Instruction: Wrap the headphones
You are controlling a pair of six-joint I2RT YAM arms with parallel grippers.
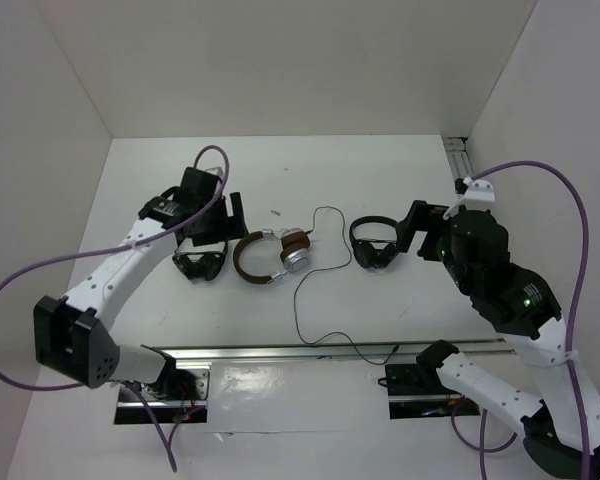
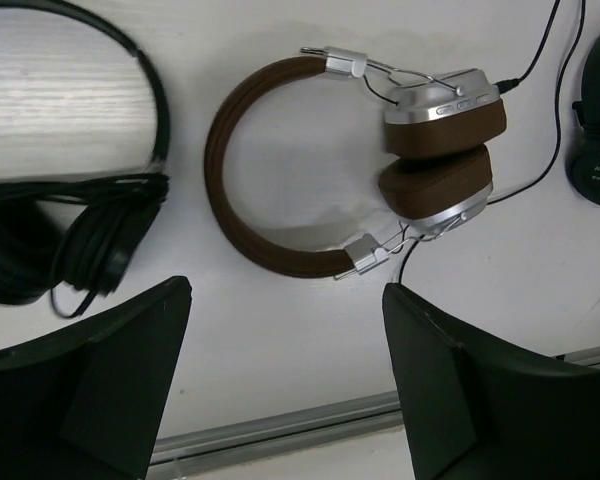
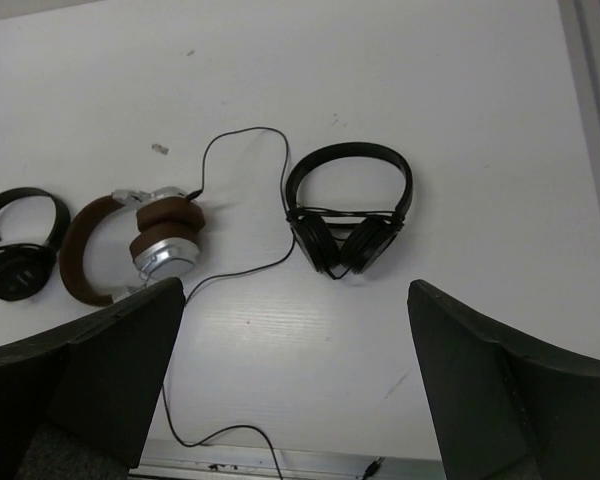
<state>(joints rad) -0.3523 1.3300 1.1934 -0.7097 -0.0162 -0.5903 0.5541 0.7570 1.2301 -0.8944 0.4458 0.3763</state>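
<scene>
The brown headband's curved middle (image 1: 237, 257) is clear of the cable, so I will lower my open left gripper onto it with a finger on each side, and close.
The headphones (image 1: 270, 257) lie flat at mid-table, brown headband to the left, silver earcups (image 2: 440, 150) with brown pads folded together. Their thin black cable (image 1: 302, 290) loops behind the earcups, then trails forward to the rail. My left gripper (image 1: 220, 232) hovers just left of and behind the headband, open with nothing between its fingers; in the left wrist view the headband (image 2: 225, 190) lies ahead of the left gripper (image 2: 285, 292). My right gripper (image 1: 412, 235) stands open and empty, well to the right of the headphones (image 3: 160, 235). In its own wrist view the right gripper (image 3: 295, 290) has black headphones ahead of it.
Two all-black headphones flank the brown pair: one (image 1: 200, 262) under the left arm, one (image 1: 373, 243) just left of the right gripper. A metal rail (image 1: 330, 350) crosses the near table edge, and the cable's plug (image 3: 375, 465) rests on it. White walls enclose three sides.
</scene>
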